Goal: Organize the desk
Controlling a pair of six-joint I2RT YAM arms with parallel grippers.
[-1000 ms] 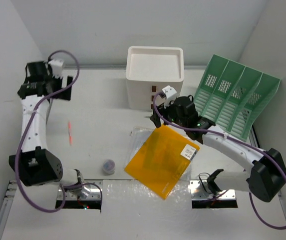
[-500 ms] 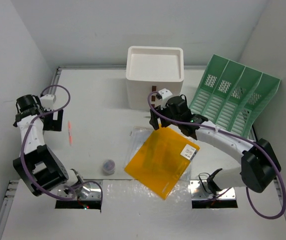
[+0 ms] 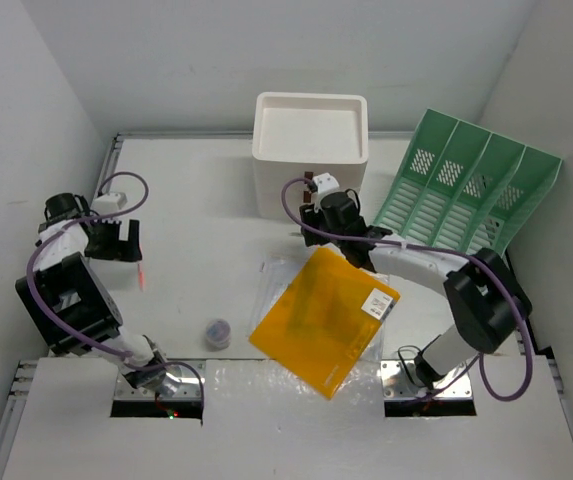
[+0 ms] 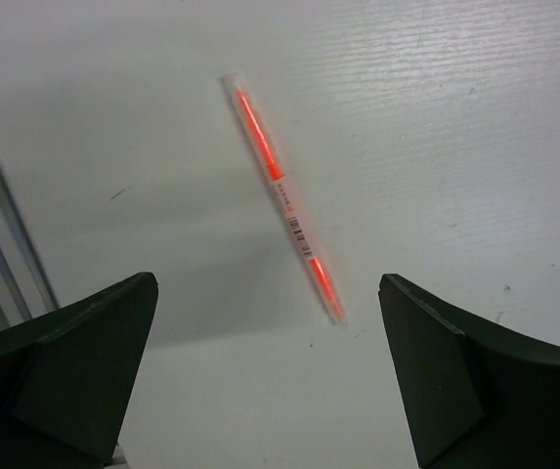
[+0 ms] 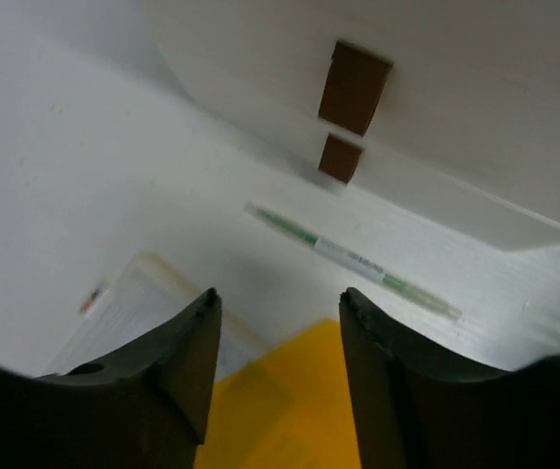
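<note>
The left gripper lowers and eases outward next until its open fingers straddle the red pen's middle, since the pen's middle lies ahead of the fingers.
A red pen lies on the white desk at the left. My left gripper hovers just beside it, wide open and holding nothing. In the left wrist view the red pen lies slanted ahead of the left gripper, its near end level with the fingertips. My right gripper is at the foot of the white drawer box, open and empty. In the right wrist view a green pen lies just past the right gripper, with the orange folder below.
The orange folder lies mid-desk, partly over a clear plastic sleeve. A green slotted file rack stands at the back right. A small purple-topped cap sits near the front left. The metal rim runs along the left edge.
My left arm swung from the far left corner down beside the red pen. My right gripper moved left toward the drawer box, and its jaws narrowed.
</note>
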